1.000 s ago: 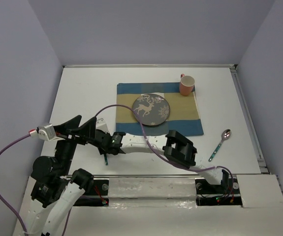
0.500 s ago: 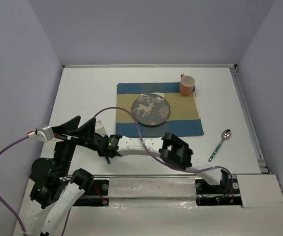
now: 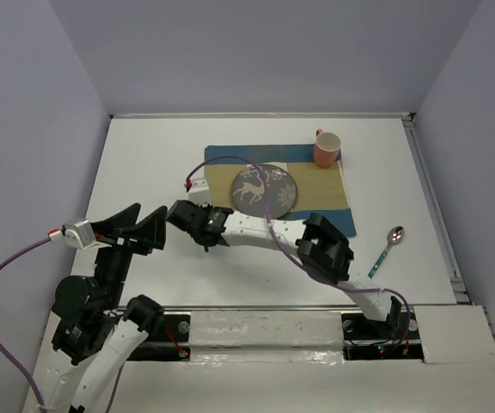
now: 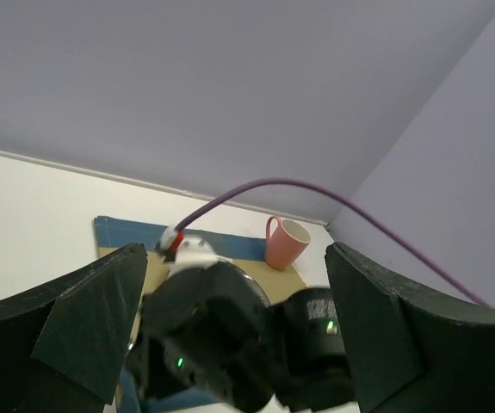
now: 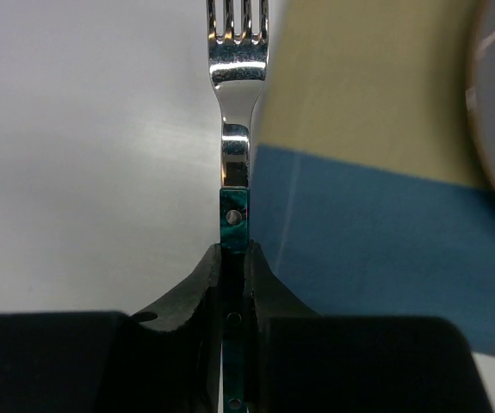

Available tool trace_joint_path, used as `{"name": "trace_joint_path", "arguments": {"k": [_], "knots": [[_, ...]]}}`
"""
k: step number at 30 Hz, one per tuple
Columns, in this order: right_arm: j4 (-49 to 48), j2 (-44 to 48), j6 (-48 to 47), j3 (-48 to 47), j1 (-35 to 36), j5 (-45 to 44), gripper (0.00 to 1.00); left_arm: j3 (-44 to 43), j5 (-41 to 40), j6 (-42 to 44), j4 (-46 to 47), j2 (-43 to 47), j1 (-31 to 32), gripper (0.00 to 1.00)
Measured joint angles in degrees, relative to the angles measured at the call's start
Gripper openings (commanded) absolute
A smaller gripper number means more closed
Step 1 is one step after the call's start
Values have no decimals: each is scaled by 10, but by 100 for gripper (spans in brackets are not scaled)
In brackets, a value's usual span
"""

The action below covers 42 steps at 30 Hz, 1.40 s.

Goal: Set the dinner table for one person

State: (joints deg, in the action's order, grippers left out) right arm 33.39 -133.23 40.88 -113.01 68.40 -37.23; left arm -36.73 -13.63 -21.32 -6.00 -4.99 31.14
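Note:
I will next carry the fork (image 5: 235, 129) outward and toward the plate with my right gripper. I will let go of it on the tan part of the placemat beside the plate's rim (image 5: 368, 99), because that part is bare.
My right gripper (image 5: 234, 268) is shut on the teal handle of a fork (image 5: 235, 129), whose steel tines point away over the line where the white dinner table (image 5: 83, 172) meets the checked placemat (image 5: 376, 232). From above, the right gripper (image 3: 199, 225) hangs just off the placemat's (image 3: 320, 211) left edge; the fork is hidden there. My left gripper (image 3: 133, 227) stands open and empty a little to the left, its fingers (image 4: 83, 335) framing the right arm's wrist. A deer-patterned plate (image 3: 264, 191) lies on the mat.
A pink mug (image 3: 326, 149) stands at the mat's far right corner and shows in the left wrist view as well, mug (image 4: 283, 243). A teal-handled spoon (image 3: 386, 249) lies on the dinner table (image 3: 144, 163) right of the mat. The right arm's elbow (image 3: 324, 249) hovers over the mat's near right corner.
The right gripper closed on the fork near the table's front and carried it away from the front edge, up to the placemat's left edge. The left arm stayed put.

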Motion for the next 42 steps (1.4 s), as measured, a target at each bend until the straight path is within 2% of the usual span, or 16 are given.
{"name": "trace_joint_path", "arguments": {"k": [7,11,26,42], "knots": [[-41,38,10,19,-89,-24,0,0,-4,0,-5,0,0,95],[-50,35,5,19,-112,-21,0,0,-4,0,-6,0,0,95],[-59,-36,-26,-7,-137,28,0,0,-4,0,-7,-2,0,95],[-71,-57,-31,-43,-160,55,0,0,-3,0,-7,-14,-1,95]]}}
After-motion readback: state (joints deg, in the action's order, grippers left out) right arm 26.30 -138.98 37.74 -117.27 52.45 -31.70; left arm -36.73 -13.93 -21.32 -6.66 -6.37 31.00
